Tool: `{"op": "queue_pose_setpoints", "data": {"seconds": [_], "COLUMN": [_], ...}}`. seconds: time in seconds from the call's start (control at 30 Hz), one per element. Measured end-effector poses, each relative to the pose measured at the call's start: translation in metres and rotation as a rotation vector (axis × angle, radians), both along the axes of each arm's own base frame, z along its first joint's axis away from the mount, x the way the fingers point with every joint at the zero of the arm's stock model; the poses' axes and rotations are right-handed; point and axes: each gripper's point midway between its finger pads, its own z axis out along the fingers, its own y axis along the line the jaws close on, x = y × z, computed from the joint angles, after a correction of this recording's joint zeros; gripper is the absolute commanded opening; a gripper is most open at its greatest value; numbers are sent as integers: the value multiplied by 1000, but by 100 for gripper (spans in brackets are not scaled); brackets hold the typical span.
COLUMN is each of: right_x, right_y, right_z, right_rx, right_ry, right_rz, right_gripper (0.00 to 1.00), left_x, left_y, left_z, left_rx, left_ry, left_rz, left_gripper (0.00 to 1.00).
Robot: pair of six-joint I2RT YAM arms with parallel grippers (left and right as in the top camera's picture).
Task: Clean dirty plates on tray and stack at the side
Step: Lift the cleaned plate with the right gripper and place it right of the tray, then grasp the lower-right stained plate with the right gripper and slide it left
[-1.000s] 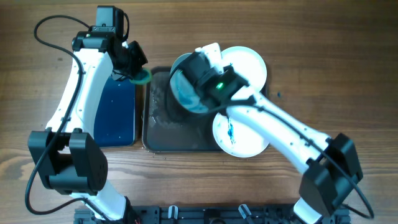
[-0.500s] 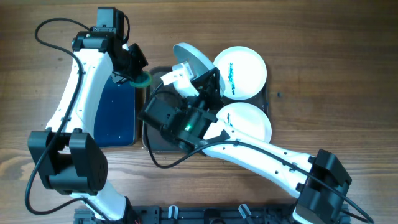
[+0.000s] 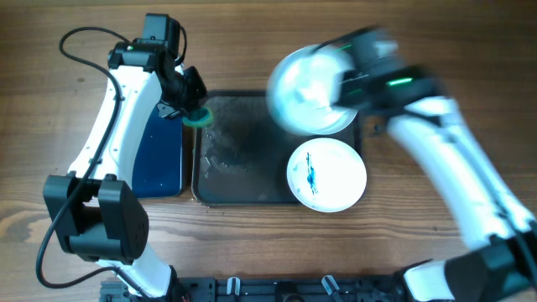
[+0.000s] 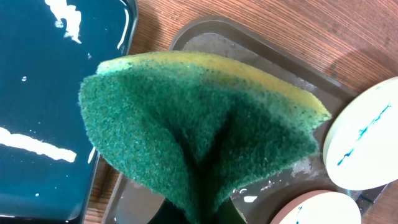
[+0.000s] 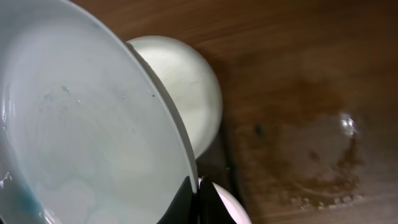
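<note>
My right gripper is above the bare tabletop beside the tray once it swings to its right in the overhead view, and it will then lower and release the plate there.
My left gripper (image 3: 193, 111) is shut on a green and yellow sponge (image 3: 199, 119), held over the left rim of the dark tray (image 3: 239, 168). In the left wrist view the gripper's fingertips show at the bottom edge, pinching the sponge (image 4: 199, 124). My right gripper (image 3: 346, 84), blurred by motion, is shut on the rim of a white plate (image 3: 304, 88) with faint blue smears, held tilted above the tray's far right. In the right wrist view that plate (image 5: 81, 137) fills the left, pinched by the fingers (image 5: 199, 199). A plate with blue marks (image 3: 327, 174) lies at the tray's near right.
A dark blue wet board (image 3: 155, 155) lies left of the tray. Another white plate (image 5: 186, 81) shows behind the held one. The tray floor (image 5: 298, 143) is wet. Two marked plates (image 4: 367, 143) show at the right of the left wrist view.
My right arm swung from over the tray's middle to its far right, carrying the plate with it. My left gripper and sponge shifted slightly right.
</note>
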Motion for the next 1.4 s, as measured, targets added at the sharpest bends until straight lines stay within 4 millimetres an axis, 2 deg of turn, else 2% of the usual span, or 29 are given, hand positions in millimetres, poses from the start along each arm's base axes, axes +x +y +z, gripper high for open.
{"op": "queue_pose_setpoints", "data": {"seconds": [0.07,0.13,0.2,0.23,0.33,0.43,0.57,0.67,0.8,0.83,0.9,0.97,1.07,1.13,1.2,1.33,1.4], "right_x": [-2,-5,-12,-19,-36,-51,-59,-67,-69,-67,-68,-77,-80,-83,-94,-112,-117], "right_y": [-62,-102,-135,-160,-189,-198,-195,-194,-195,-196,-192,-177,-150,-122,-93,-40,-31], "right_z": [7,4,-8,-23,-59,-99,-137,-154,-163,-162,-163,-162,-146,-132,-124,-124,-132], "right_rx": [82,126,157,173,197,212,217,211,201,199,206,255,344,389,410,373,328], "right_ry": [15,24,42,53,94,133,127,134,123,114,126,190,250,282,334,415,432], "right_rz": [-151,-249,-334,-403,-497,-542,-552,-566,-570,-568,-538,-489,-379,-274,-175,35,78], "right_gripper": [4,4,4,4,4,4,4,6,38,43,46,45,46,46,46,44,34], "left_x": [2,4,6,7,9,12,14,14,16,17,18,18,19,19,19,19,19], "left_y": [-2,-4,-7,-10,-18,-25,-27,-27,-26,-25,-25,-25,-25,-25,-25,-25,-25], "left_z": [1,1,2,2,3,5,5,5,6,6,6,6,6,6,6,6,6], "left_rx": [-1,-2,-3,-4,-7,-10,-11,-12,-3,-2,1,4,3,3,4,4,4], "left_ry": [-9,-20,-30,-36,-52,-69,-79,-81,-91,-91,-95,-99,-101,-101,-100,-101,-101], "left_rz": [-5,-9,-17,-22,-42,-57,-61,-61,-58,-57,-56,-55,-55,-55,-55,-55,-55], "left_gripper": [4,4,4,4,4,4,4,4,4,4,4,4,4,4,4,4,4]}}
